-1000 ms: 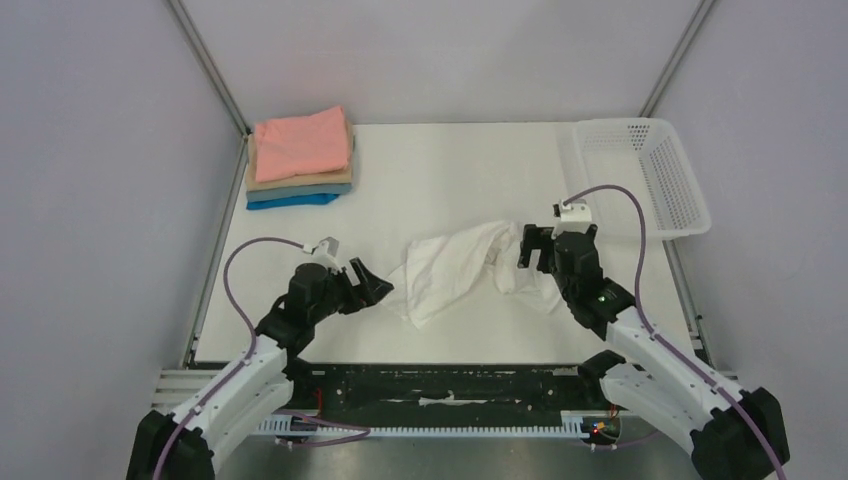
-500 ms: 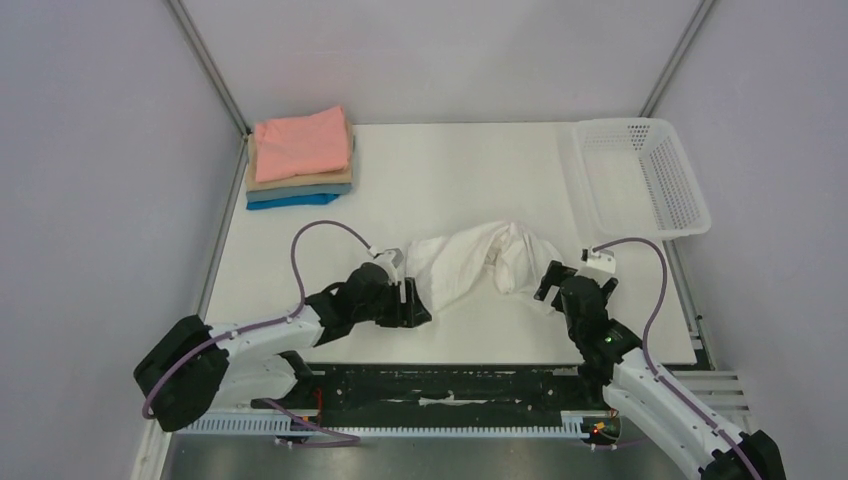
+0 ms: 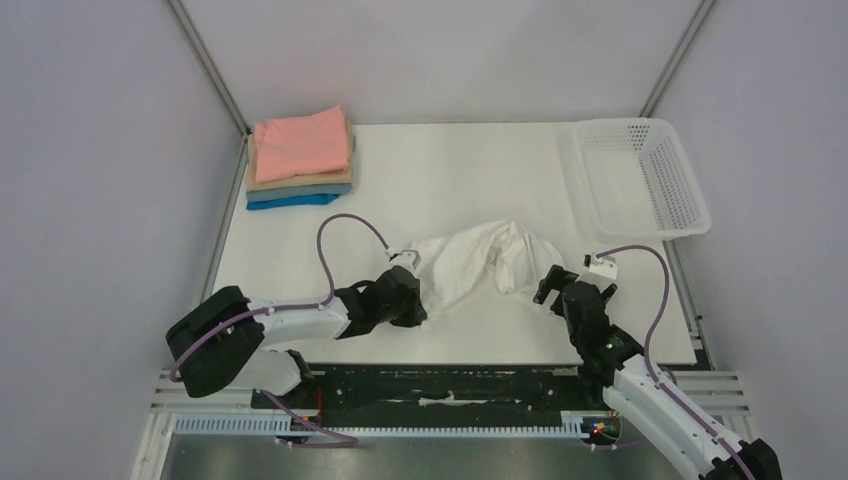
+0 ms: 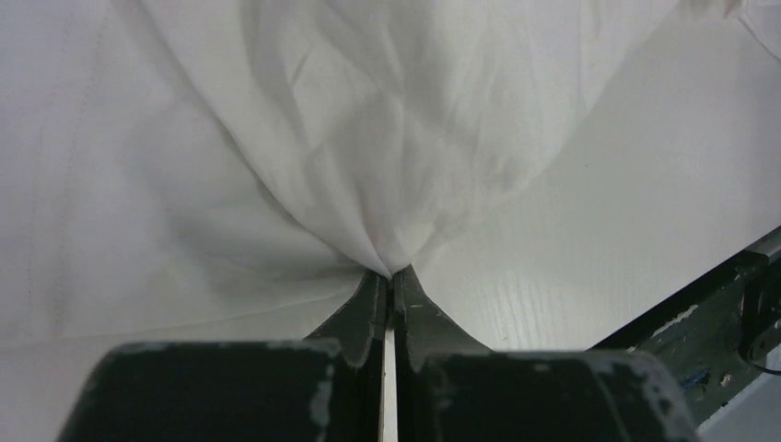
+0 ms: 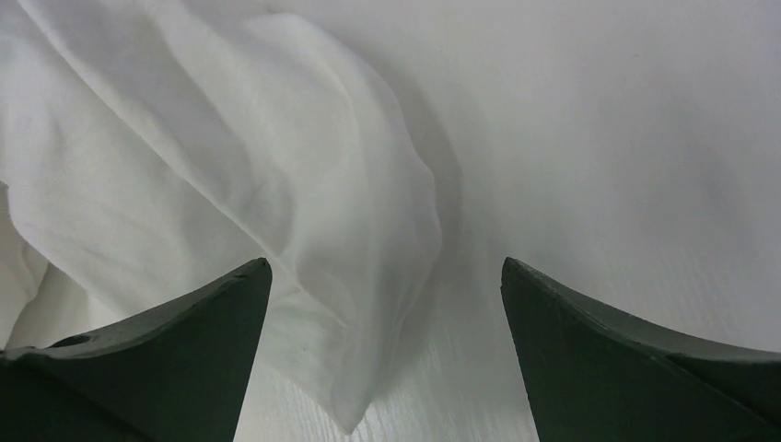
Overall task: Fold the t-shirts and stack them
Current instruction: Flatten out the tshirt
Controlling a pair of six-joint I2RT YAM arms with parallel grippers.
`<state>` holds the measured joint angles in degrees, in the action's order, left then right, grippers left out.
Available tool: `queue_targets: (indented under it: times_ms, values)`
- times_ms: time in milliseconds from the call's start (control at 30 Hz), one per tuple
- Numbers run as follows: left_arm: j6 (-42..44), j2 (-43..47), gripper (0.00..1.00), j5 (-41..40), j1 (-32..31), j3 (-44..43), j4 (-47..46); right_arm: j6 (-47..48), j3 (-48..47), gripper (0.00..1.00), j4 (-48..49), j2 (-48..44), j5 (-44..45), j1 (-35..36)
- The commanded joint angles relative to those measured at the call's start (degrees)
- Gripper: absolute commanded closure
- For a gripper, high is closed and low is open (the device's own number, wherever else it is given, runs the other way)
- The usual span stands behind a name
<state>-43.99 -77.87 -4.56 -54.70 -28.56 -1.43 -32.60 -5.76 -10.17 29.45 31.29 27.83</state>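
The white t-shirt (image 3: 480,260) lies crumpled, so I need to raise my left gripper, carry it outward and lower it to release over the tabletop (image 3: 362,196) beside the folded stack.
A crumpled white t-shirt (image 3: 480,260) lies in a bunch near the middle of the table. My left gripper (image 3: 415,300) is shut on its near left edge; in the left wrist view the white t-shirt (image 4: 368,157) gathers into a pinch at the left gripper (image 4: 391,273). My right gripper (image 3: 560,285) stands open just right of the shirt. In the right wrist view a corner of the white t-shirt (image 5: 304,230) lies between the spread fingers of the right gripper (image 5: 387,267), untouched. A stack of folded t-shirts (image 3: 300,160), salmon pink on top, sits at the back left.
A white mesh basket (image 3: 645,180) stands at the back right corner of the table. The table's near edge and a black rail (image 3: 450,385) run just in front of both grippers. Metal frame posts (image 3: 210,70) rise at the back corners.
My left arm swung right to the shirt's near left edge and its gripper closed on the cloth. The right gripper drew back off the shirt toward the near edge and stayed open.
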Motion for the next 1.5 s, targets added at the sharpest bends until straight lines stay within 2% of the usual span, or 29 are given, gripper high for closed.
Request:
queue_targets:
  times_ms: [0, 200, 367, 400, 467, 533, 567, 633, 700, 767, 867, 1067, 1267, 1467]
  values:
    - [-0.09, 3.31, 0.98, -5.81, -0.35, 0.03, -0.81, -1.01, 0.51, 0.02, 0.42, -2.22, -1.67, 0.04]
    - [1.0, 17.95, 0.98, -12.34, -0.41, 2.97, 4.64, -0.53, 1.36, 0.03, 1.25, -2.82, -2.28, 0.0]
    - [1.39, 23.96, 0.98, -16.33, -0.32, 2.97, 10.13, -0.7, 2.34, 0.13, 6.24, 1.6, -5.52, 0.03]
    - [1.45, 24.51, 0.98, -16.76, -0.33, 3.14, 10.26, -0.84, 2.87, 0.18, 7.55, 2.7, -5.73, 0.03]
    - [1.26, 25.44, 0.98, -17.77, -0.31, 3.44, 10.48, -1.66, 3.04, 0.34, 9.54, 4.42, -5.55, 0.02]
    - [1.27, 25.98, 0.98, -19.06, -0.31, 3.39, 11.02, -1.94, 2.44, 0.66, 9.73, 5.45, -5.01, -0.02]
    - [1.27, 26.16, 0.98, -19.74, -0.32, 3.25, 11.45, -1.73, 1.81, 0.75, 9.73, 5.61, -4.59, 0.01]
    - [0.51, 26.72, 0.98, -22.81, -0.32, 1.54, 14.38, -0.8, -0.7, 0.88, 8.45, 5.31, -3.17, 0.02]
    - [0.58, 28.2, 0.98, -25.74, -0.3, -0.71, 17.02, -0.37, -4.14, 0.96, 5.68, 4.23, -1.6, 0.02]
    - [1.31, 30.49, 0.98, -28.5, -0.31, -3.28, 18.61, 0.16, -7.31, 1.0, 4.58, 2.77, -1.76, 0.02]
    - [3.36, 35.09, 0.98, -33.53, -0.31, -8.88, 21.81, 2.68, -13.38, 1.0, 3.64, 0.84, -2.5, 0.03]
    - [9.85, 43.25, 0.98, -42.8, -0.3, -19.49, 24.32, 6.82, -27.41, 1.0, 1.85, -1.35, 2.29, 0.03]
    - [16.21, 49.68, 0.98, -43.95, -0.32, -29.73, 24.78, 15.0, -42.85, 1.0, 0.45, 0.56, 2.23, -0.01]
    - [19.96, 56.86, 0.98, -36.61, -0.29, -34.74, 24.37, 20.03, -53.92, 1.0, -0.99, -0.06, -5.11, 0.03]
